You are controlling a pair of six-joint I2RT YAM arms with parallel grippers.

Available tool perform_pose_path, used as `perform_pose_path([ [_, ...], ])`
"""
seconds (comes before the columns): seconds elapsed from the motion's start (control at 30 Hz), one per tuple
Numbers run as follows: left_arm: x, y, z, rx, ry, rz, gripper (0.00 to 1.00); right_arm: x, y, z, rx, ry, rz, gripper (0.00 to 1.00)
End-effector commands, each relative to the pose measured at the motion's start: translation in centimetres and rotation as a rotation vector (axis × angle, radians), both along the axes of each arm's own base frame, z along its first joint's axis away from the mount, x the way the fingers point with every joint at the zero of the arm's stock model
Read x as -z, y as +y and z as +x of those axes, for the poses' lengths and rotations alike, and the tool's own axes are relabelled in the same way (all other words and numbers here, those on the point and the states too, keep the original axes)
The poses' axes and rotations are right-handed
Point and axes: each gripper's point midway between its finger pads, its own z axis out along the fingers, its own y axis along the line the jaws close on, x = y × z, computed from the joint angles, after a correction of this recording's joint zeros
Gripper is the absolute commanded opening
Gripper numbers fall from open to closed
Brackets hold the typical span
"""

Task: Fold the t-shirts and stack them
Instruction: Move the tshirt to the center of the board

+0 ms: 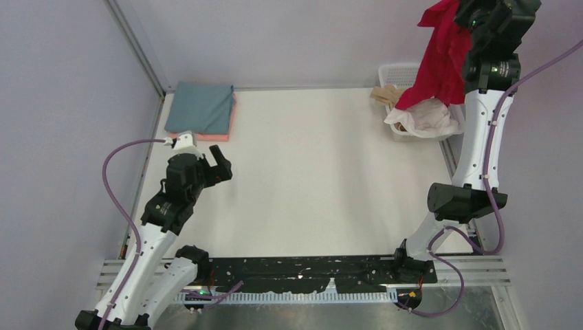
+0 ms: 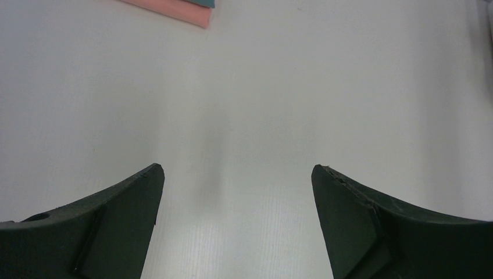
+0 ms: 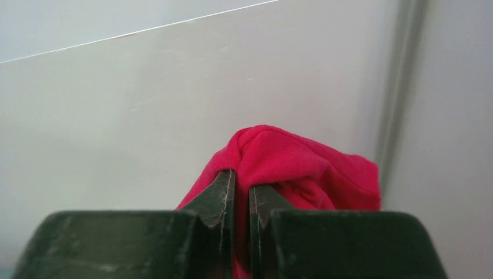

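My right gripper will next swing back and down, away from the basket, and then release the bright red t-shirt (image 1: 438, 63) on the empty middle of the white table.
My right gripper (image 1: 462, 15) is raised high at the far right and shut on the bright red t-shirt (image 1: 438, 63), which hangs down over the basket. In the right wrist view the red cloth (image 3: 290, 163) bunches between the closed fingers (image 3: 221, 195). A folded grey-teal t-shirt (image 1: 201, 107) lies on a folded salmon pink t-shirt (image 1: 230, 124) at the far left; the pink edge shows in the left wrist view (image 2: 174, 9). A white t-shirt (image 1: 426, 118) and a beige t-shirt (image 1: 386, 94) spill from the basket. My left gripper (image 1: 214, 163) is open and empty above the table.
A white plastic lattice basket (image 1: 399, 71) stands at the far right by the wall. The white table (image 1: 316, 179) runs between the two arms. Walls close in on the left, back and right.
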Motion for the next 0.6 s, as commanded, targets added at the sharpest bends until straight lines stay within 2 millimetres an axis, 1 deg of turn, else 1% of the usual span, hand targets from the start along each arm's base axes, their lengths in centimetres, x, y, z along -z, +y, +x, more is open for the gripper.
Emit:
perform_pose_path([
  [0.0, -1.2, 0.3, 0.2, -0.021, -0.048, -0.011, 1.0, -8.3, 12.8, -7.1, -0.482, -0.22, -0.022, 0.05],
  [0.03, -1.1, 0.4, 0.1, -0.024, -0.044, -0.013, 1.0, -8.3, 14.5, -7.9, -0.555, -0.224, -0.035, 0.05],
  [0.07, -1.0, 0.4, 0.0, -0.026, -0.041, -0.016, 1.0, -9.0, 17.2, -9.9, -0.637, -0.243, -0.023, 0.05],
  [0.1, -0.9, 0.4, -0.1, -0.028, -0.041, -0.019, 0.99, -9.1, 18.7, -11.4, -0.702, -0.254, -0.032, 0.05],
  [0.13, -0.6, 0.5, -0.2, -0.033, -0.033, -0.021, 1.0, -9.5, 20.9, -12.7, -0.778, -0.28, -0.032, 0.05],
  [0.17, -0.4, 0.7, -0.4, -0.047, -0.032, -0.026, 1.0, -9.0, 22.3, -13.8, -0.847, -0.272, -0.04, 0.05],
  [0.2, -0.3, 0.8, -0.5, -0.056, -0.03, -0.03, 1.0, -9.1, 23.8, -15.0, -0.906, -0.284, -0.037, 0.05],
  [0.27, -0.1, 1.0, -0.8, -0.075, -0.025, -0.041, 1.0, -8.1, 26.3, -16.6, -1.026, -0.265, -0.05, 0.06],
  [0.3, 0.1, 1.2, -1.0, -0.083, -0.017, -0.041, 0.99, -8.2, 26.7, -17.3, -1.053, -0.272, -0.049, 0.05],
  [0.33, 0.2, 1.3, -1.2, -0.086, -0.008, -0.039, 1.0, -7.4, 27.9, -17.7, -1.117, -0.266, -0.052, 0.05],
  [0.37, 0.2, 1.4, -1.4, -0.092, 0.002, -0.039, 1.0, -7.2, 28.2, -18.3, -1.142, -0.269, -0.057, 0.06],
  [0.4, 0.2, 1.6, -1.6, -0.106, 0.011, -0.039, 1.0, -5.9, 28.8, -18.1, -1.176, -0.24, -0.056, 0.05],
  [0.43, 0.3, 1.8, -1.8, -0.121, 0.022, -0.038, 1.0, -5.3, 28.9, -18.4, -1.186, -0.231, -0.062, 0.06],
  [0.47, 0.5, 2.2, -2.1, -0.144, 0.034, -0.038, 1.0, -2.6, 29.3, -17.4, -1.2, -0.174, -0.079, 0.06],
  [0.5, 0.6, 2.6, -2.4, -0.168, 0.047, -0.038, 1.0, -1.8, 29.2, -17.8, -1.2, -0.164, -0.099, 0.05],
  [0.53, 0.8, 2.8, -2.7, -0.181, 0.061, -0.039, 1.0, 2.2, 29.4, -16.1, -1.182, -0.084, -0.114, 0.06],
  [0.57, 0.9, 2.9, -3.0, -0.188, 0.073, -0.039, 1.0, 3.4, 29.0, -16.2, -1.152, -0.085, -0.157, 0.06],
])
